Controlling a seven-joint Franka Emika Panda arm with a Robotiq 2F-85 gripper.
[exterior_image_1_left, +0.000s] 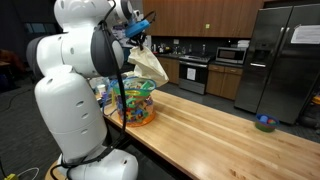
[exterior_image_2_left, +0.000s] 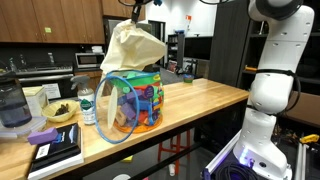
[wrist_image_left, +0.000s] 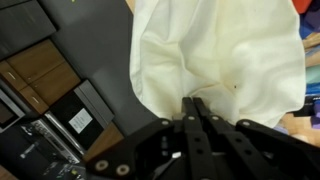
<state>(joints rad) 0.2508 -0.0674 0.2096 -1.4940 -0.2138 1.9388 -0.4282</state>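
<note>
Next, my gripper lowers the cream cloth toward the colourful bag's open top (exterior_image_2_left: 148, 76), then releases the cloth there.
My gripper (wrist_image_left: 193, 103) is shut on the top of a cream cloth (wrist_image_left: 215, 55) and holds it hanging in the air. In both exterior views the cloth (exterior_image_1_left: 150, 66) (exterior_image_2_left: 133, 47) hangs just above a colourful bag (exterior_image_1_left: 137, 102) (exterior_image_2_left: 140, 100) that stands on the wooden counter (exterior_image_1_left: 215, 130). The gripper (exterior_image_1_left: 138, 37) is high above the bag, at the top of the cloth. In an exterior view the cloth's lower edge reaches the bag's open top; I cannot tell if it touches.
A clear bottle (exterior_image_2_left: 87, 105), a bowl (exterior_image_2_left: 60, 112), a blender jar (exterior_image_2_left: 12, 103) and dark books (exterior_image_2_left: 52, 152) stand beside the bag. A small bowl (exterior_image_1_left: 265, 123) sits at the counter's far end. A fridge (exterior_image_1_left: 280, 60) and stove (exterior_image_1_left: 193, 72) stand behind.
</note>
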